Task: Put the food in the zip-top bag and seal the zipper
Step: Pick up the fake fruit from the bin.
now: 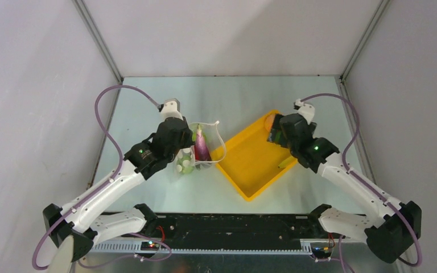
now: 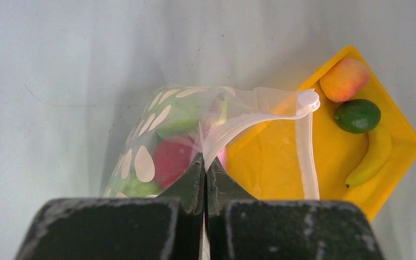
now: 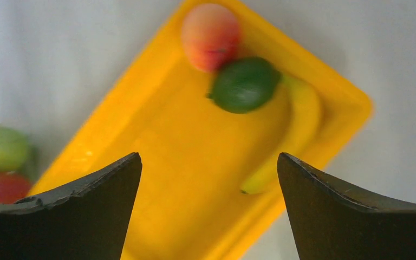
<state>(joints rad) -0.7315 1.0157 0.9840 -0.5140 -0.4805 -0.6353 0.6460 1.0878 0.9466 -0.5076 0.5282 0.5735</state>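
Observation:
My right gripper is above the banana's middle (image 3: 301, 131), which is clear of the green round fruit (image 3: 245, 84). It needs to go down onto it next, toward the right in the wrist view.
The clear dotted zip-top bag (image 2: 150, 130) stands open on the table, left of the tray. My left gripper (image 2: 206, 162) is shut on the bag's mouth edge, and the white zipper (image 2: 306, 154) loops out to the right. Inside the bag I see a red tomato (image 2: 169, 160), green pieces and the purple eggplant (image 1: 202, 147). A peach (image 3: 210, 35), a green round fruit (image 3: 245, 84) and a banana (image 3: 299, 130) lie in the yellow tray (image 3: 162, 162). My right gripper (image 3: 208, 162) hangs open and empty above the tray, short of these three.
The tray (image 1: 250, 165) sits diagonally at mid-table, its left corner against the bag (image 1: 205, 153). Metal frame posts stand at the back corners. White walls close in the left and right sides.

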